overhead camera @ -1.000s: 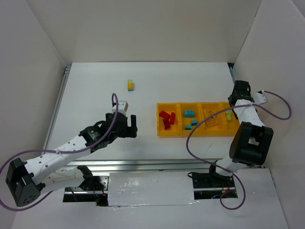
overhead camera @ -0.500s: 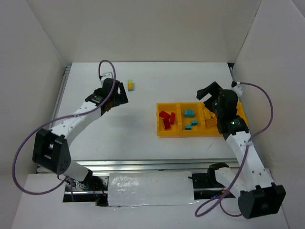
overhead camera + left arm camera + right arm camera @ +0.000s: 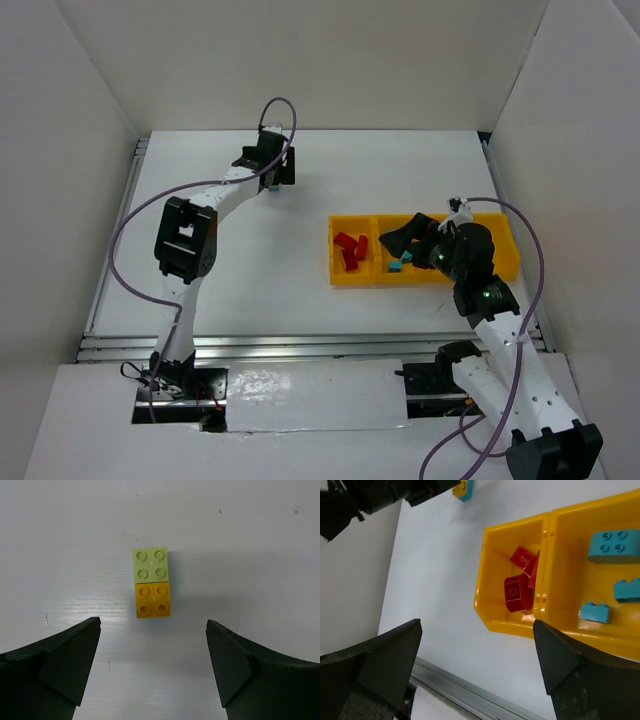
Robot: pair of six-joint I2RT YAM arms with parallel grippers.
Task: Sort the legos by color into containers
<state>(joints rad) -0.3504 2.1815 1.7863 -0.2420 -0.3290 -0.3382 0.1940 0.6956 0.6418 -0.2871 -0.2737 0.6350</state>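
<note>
The orange lego is below the left gripper, midway between its open fingers, so the gripper will next lower them around the sides of the orange lego (image 3: pixel 153 600) and close on it.
A pale green lego (image 3: pixel 151 563) joined to an orange one (image 3: pixel 153 600) lies on the white table, just ahead of my open left gripper (image 3: pixel 153 626). From above, that gripper (image 3: pixel 275 168) covers most of this clump (image 3: pixel 272 186) at the far table. My right gripper (image 3: pixel 403 236) hovers open and empty over the yellow tray of containers (image 3: pixel 352 282). In the right wrist view, red legos (image 3: pixel 519 592) lie in the end compartment and teal-blue ones (image 3: pixel 613 545) in its neighbour. The right gripper (image 3: pixel 477 624) sits over the tray's middle.
White walls close in the table on the left, back and right. A metal rail (image 3: pixel 300 345) runs along the near edge. The right arm hides the tray's two right compartments. The left arm (image 3: pixel 215 195) stretches across the table's left half.
The left arm has swung out to the far table and now sits over the clump. The right arm has come away from the tray's right end toward its left compartments.
</note>
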